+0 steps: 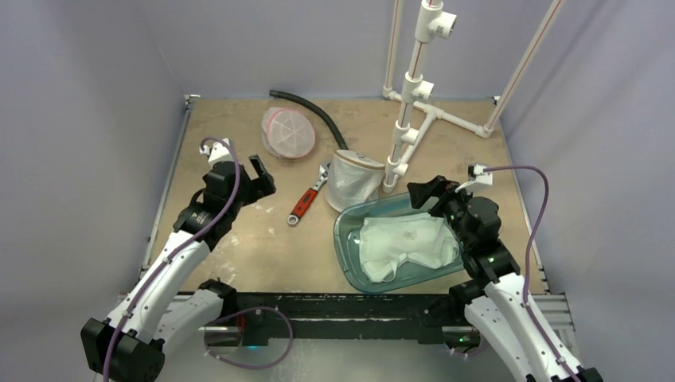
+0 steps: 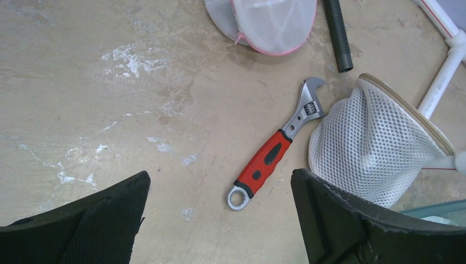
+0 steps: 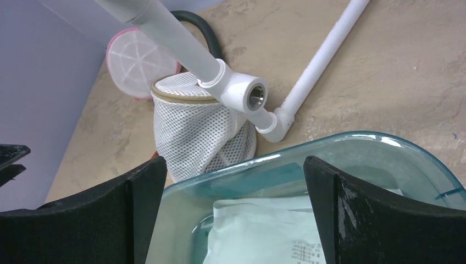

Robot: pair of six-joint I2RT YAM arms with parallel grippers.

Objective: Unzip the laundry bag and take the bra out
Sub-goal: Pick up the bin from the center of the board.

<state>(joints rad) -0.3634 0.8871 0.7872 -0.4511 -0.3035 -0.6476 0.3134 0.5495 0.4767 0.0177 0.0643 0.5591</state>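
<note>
My left gripper swings across and lowers astride the dish's rim [image 3: 235,160] facing the wrench next. That rim lies below it and to its right in the top view.
The laundry bag [image 1: 288,133] is a round white mesh pouch with a pink rim, lying flat at the back of the table; it also shows in the left wrist view [image 2: 269,25] and behind the mesh basket in the right wrist view [image 3: 137,60]. I cannot tell whether its zip is undone. A white garment [image 1: 402,243] with a printed label, by its look the bra, lies in a glass dish [image 1: 346,239]. My left gripper [image 1: 248,171] hovers open over bare table [image 2: 220,176]. My right gripper [image 1: 428,193] hangs open above the dish's far rim [image 3: 235,160], over the garment [image 3: 264,231].
A red-handled wrench [image 1: 309,195] lies mid-table. A white mesh basket [image 1: 354,179] stands between it and the dish. A black hose [image 1: 314,111] curves at the back. A white pipe frame [image 1: 414,103] rises at the back right, close above the right gripper.
</note>
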